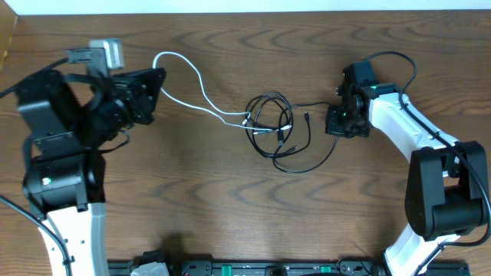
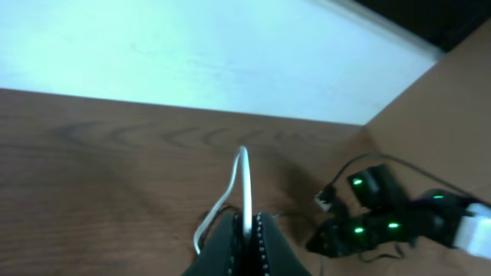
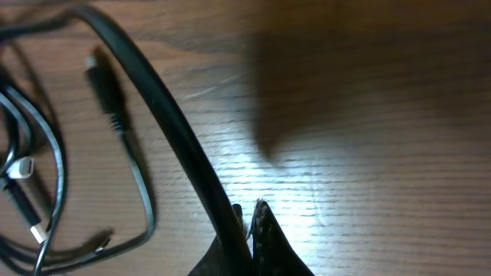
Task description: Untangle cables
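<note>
The other end of the white cable still runs into the black tangle, so the robot's left gripper needs to move outward next toward the pale wall edge (image 1: 142,12) (image 2: 188,106) and only then let go of the white cable.
A white cable (image 1: 192,80) runs from my left gripper (image 1: 157,77) across the table into a tangle of black cables (image 1: 272,126) at the middle. My left gripper (image 2: 247,222) is shut on the white cable (image 2: 244,180), which loops up in front of it. My right gripper (image 1: 331,123) sits at the right side of the tangle and is shut on a black cable (image 3: 165,107) that runs up and left from its fingertips (image 3: 249,215). A loose black plug end (image 3: 103,84) and a white plug (image 3: 21,167) lie to the left.
The wooden table (image 1: 230,207) carries everything. A pale wall edge (image 1: 245,6) runs along the far side. A black rail with connectors (image 1: 245,268) lies along the near edge. The right arm shows in the left wrist view (image 2: 383,226) with green lights.
</note>
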Robot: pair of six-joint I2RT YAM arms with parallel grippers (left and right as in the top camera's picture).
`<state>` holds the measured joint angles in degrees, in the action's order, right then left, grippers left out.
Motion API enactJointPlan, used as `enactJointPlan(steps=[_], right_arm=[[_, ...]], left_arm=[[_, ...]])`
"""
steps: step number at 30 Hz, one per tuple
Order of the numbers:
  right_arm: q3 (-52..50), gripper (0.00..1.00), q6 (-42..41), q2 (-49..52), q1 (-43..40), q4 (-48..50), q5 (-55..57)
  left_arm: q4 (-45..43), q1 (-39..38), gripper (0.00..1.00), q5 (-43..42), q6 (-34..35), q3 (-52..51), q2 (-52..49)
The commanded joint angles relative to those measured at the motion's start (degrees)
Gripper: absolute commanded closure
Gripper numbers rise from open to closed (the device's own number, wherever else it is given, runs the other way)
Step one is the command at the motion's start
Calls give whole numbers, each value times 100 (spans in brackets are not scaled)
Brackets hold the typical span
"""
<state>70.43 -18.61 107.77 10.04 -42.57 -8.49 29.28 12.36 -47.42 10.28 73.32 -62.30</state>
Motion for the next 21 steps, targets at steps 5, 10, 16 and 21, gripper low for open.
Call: enactJointPlan(steps=[5, 10, 16, 21], right_arm=[[-2, 85, 68, 68, -496, 149, 22], [4, 47, 208, 68, -929, 225, -350], [501, 22, 2017, -221, -1043, 247, -3049], [798, 9, 2594, -551, -332, 643, -4317]], left_arm=[[-1005, 761, 93, -2026, 1158, 247, 13], [-1722, 949, 93, -2509, 1827, 247, -55], [-1937, 942, 93, -2546, 2197, 247, -367], [-2006, 905, 93, -2549, 2406, 247, -734]])
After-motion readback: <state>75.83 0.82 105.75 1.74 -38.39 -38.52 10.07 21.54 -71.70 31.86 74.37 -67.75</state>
